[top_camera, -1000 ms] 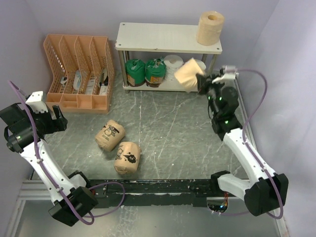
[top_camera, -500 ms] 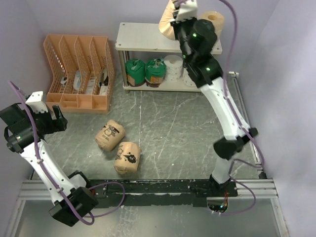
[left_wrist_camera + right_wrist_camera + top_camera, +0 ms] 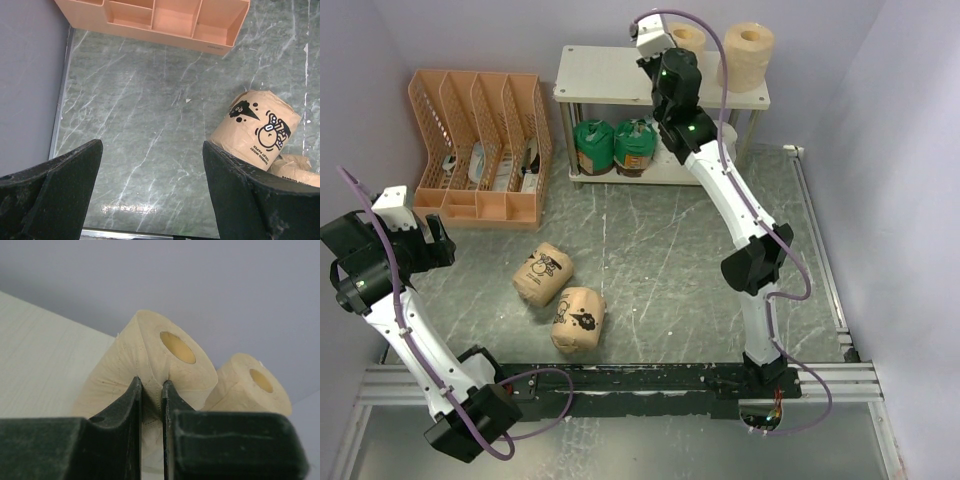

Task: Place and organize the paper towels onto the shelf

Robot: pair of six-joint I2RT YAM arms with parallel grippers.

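Observation:
I need to shift the roll in my right gripper to the right in the top view next, close [image 3: 709, 66] beside the standing tan roll, because a gap separates them.
My right gripper [image 3: 150, 384] is shut on a fold in the side of a plain tan paper towel roll [image 3: 150, 352], held upright over the shelf's top board [image 3: 40, 340]. A second plain tan roll [image 3: 747, 55] stands just to its right. In the top view the held roll [image 3: 689, 38] peeks out behind the right arm. Two green-topped rolls [image 3: 613, 146] and a white roll [image 3: 727, 133] sit on the lower tier. Two tan printed rolls [image 3: 543, 272] [image 3: 578, 318] lie on the table. My left gripper [image 3: 151, 147] hangs open and empty over bare table, left of one printed roll [image 3: 257, 130].
An orange slotted file organizer [image 3: 480, 150] stands left of the shelf [image 3: 610, 75], its front edge [image 3: 155, 15] showing in the left wrist view. Purple walls close in the back and both sides. The right arm stretches over the table's right side towards the shelf.
My right arm has carried the plain tan roll from in front of the shelf up over the top board, then down next to the other tan roll. The left arm has not moved.

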